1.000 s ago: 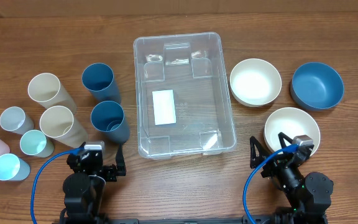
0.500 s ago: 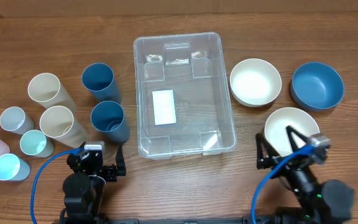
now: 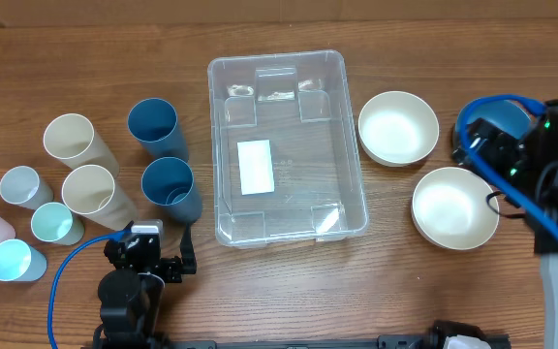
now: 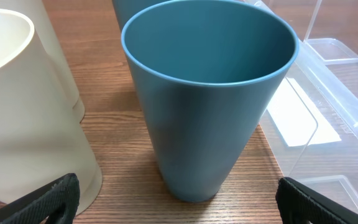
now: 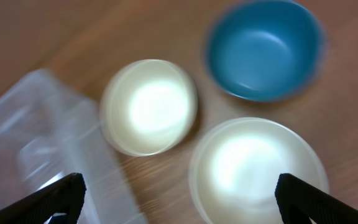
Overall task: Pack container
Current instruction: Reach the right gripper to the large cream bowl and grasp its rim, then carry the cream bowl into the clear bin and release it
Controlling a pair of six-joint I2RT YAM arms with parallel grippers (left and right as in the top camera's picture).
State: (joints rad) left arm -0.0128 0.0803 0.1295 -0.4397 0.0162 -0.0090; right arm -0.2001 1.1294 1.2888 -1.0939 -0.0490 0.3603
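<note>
My right gripper will next move back and down until it gets to the right side of the rim of the closer cream bowl [image 3: 453, 246].
The clear container [image 3: 355, 165] stands empty at the table's middle, with a white label [image 3: 256, 166] on its bottom. My left gripper [image 3: 153, 247] is open at the front left, just before a dark blue cup [image 4: 210, 93]; the gripper [image 4: 179, 205] is empty, and the container's corner [image 4: 328, 93] shows to its right. My right arm [image 3: 541, 155] is raised at the far right and covers part of the blue bowl [image 3: 492, 121]. The right gripper [image 5: 179, 205] is open and empty, high above two cream bowls [image 5: 149, 106] [image 5: 260, 168] and the blue bowl [image 5: 263, 50].
Right of the container sit cream bowls [image 3: 398, 127] [image 3: 454, 207]. On the left stand dark blue cups [image 3: 153, 126] [image 3: 170, 187], cream cups [image 3: 71, 141] [image 3: 90, 191] and several small pastel cups [image 3: 19, 184]. A cream cup [image 4: 23, 106] is close to the left finger.
My right arm has lifted from the front right and swung back to the far right, over the blue bowl. The left arm and all objects have not moved.
</note>
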